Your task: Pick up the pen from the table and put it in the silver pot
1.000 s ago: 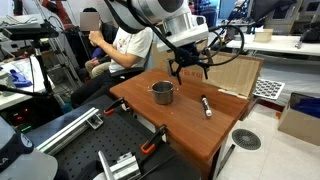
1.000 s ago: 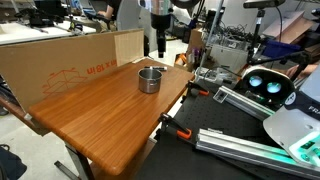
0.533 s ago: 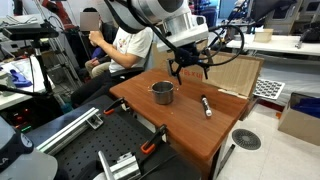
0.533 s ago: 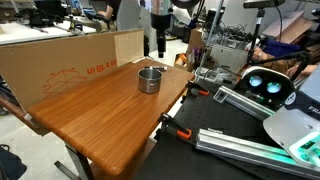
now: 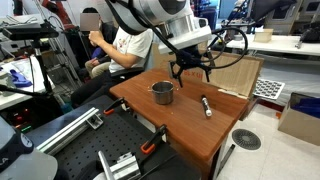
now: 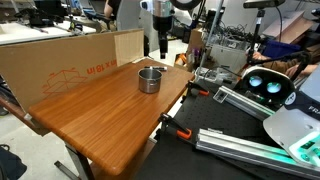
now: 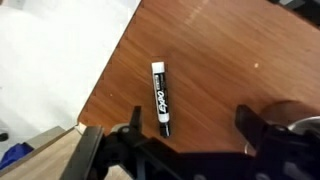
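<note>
The pen lies flat on the tabletop below my gripper, so I will lower my gripper next onto that dark end [image 7: 164, 128] nearest its open fingers.
The pen [image 5: 206, 106] lies flat on the reddish-brown table [image 5: 185, 130], to the right of the silver pot [image 5: 162, 92]. My gripper [image 5: 191, 72] hangs open above the table behind both, holding nothing. In the wrist view the pen [image 7: 160, 97] is dark with a white end and lies on the wood just ahead of one of my fingers [image 7: 134, 122]. The gripper [image 7: 192, 125] is spread wide there. In an exterior view the pot [image 6: 149, 79] stands near the table's far edge with the gripper [image 6: 160, 47] above and behind it. The pen shows in that view.
A cardboard sheet [image 6: 60, 65] stands along one table side, also seen in an exterior view [image 5: 238, 72]. A seated person [image 5: 122, 45] is behind the table. Clamps [image 6: 178, 130] grip the black bench's edge. Metal rails [image 5: 60, 128] and equipment lie on a black bench.
The gripper has shifted only very slightly above the table. The pen and the pot have not moved.
</note>
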